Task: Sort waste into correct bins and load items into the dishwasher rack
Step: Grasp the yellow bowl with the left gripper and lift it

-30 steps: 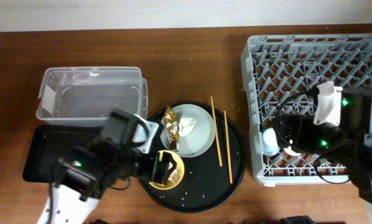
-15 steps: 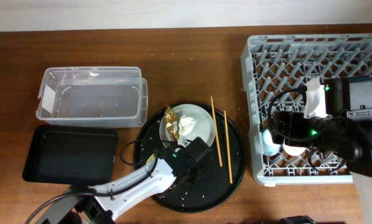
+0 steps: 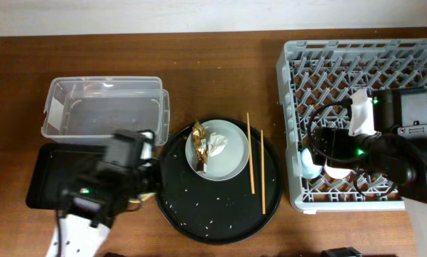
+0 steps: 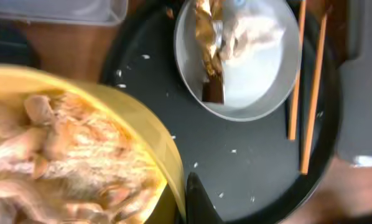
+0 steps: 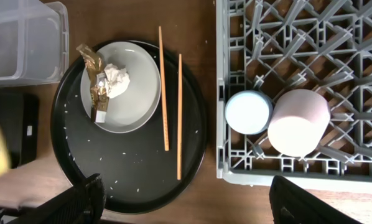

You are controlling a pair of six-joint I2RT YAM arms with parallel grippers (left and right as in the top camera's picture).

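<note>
The bowl [image 4: 136, 124] has scraps in it, so my left gripper will tip it over the black bin. My left gripper will then lower it onto the open near part of the round tray and let go of the bowl's rim.
My left gripper [image 4: 185, 200] is shut on the rim of the yellow bowl [image 4: 136, 124]. The bowl is lifted and holds brown food scraps [image 4: 61, 155]. In the overhead view that arm hangs between the black bin [image 3: 46, 175] and the round tray, hiding the bowl. The grey-green plate [image 3: 224, 160] carries a white napkin [image 3: 218, 143] and a gold foil wrapper [image 3: 198, 135]. Two chopsticks [image 3: 250, 153] lie beside it. My right gripper [image 5: 192, 205] stands open near the dishwasher rack. A blue cup [image 5: 248, 112] and a pink cup [image 5: 298, 122] sit in the dishwasher rack [image 3: 356, 61].
The clear tub [image 3: 103, 107] stands behind the black bin at the left. The large round black tray [image 3: 213, 210] holds the plate and chopsticks and is dotted with white crumbs. The right arm's body covers the rack's front part.
My left gripper has shut on the bowl's rim and carried the bowl off the round tray to the left, towards the black bin. The right arm has hardly moved.
</note>
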